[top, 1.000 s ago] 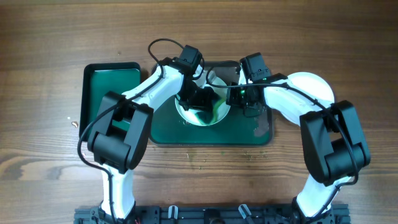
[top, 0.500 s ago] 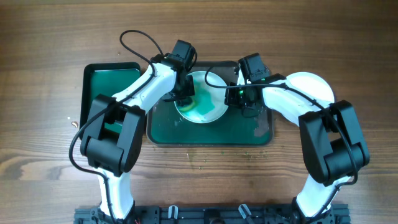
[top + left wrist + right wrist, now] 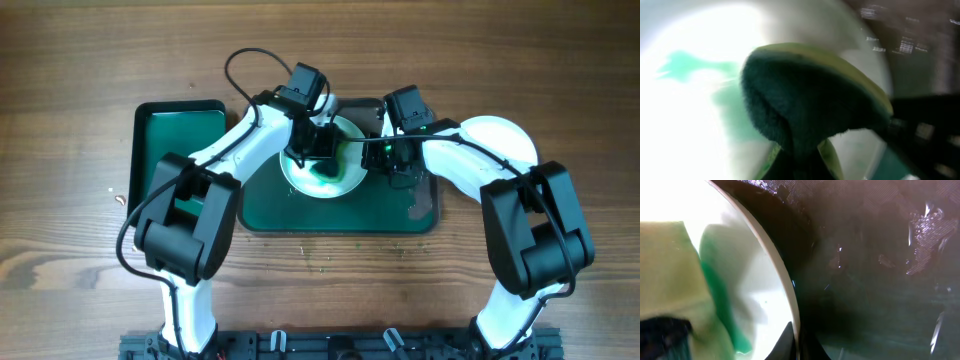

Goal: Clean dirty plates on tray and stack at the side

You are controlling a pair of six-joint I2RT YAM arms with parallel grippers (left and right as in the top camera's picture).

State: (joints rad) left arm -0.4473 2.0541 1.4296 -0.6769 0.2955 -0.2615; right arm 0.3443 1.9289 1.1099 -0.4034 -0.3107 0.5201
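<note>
A second white plate (image 3: 502, 143) is beside the tray. My right gripper should next lift, move right in the overhead view, lower the held plate onto the second plate and release.
A white plate (image 3: 346, 182) with a green smear (image 3: 324, 179) lies on the dark tray (image 3: 340, 216). My left gripper (image 3: 318, 152) is over the plate's far middle, shut on a dark green and yellow sponge (image 3: 810, 100) that presses on the plate (image 3: 685, 125). The smear (image 3: 690, 65) lies beside the sponge. My right gripper (image 3: 372, 153) is shut on the plate's right rim (image 3: 784, 292), one finger (image 3: 785, 342) inside the rim and one outside. A green smear (image 3: 720, 297) and the sponge (image 3: 670, 270) show in the right wrist view.
A second white plate (image 3: 506, 134) lies on the table right of the tray, partly under my right arm. A smaller bright green tray (image 3: 178, 140) sits at the left. A wet whitish patch (image 3: 422, 207) marks the dark tray's right end.
My left gripper with the sponge swung to the plate's left edge, then back right over its middle. The right gripper has kept still on the rim.
</note>
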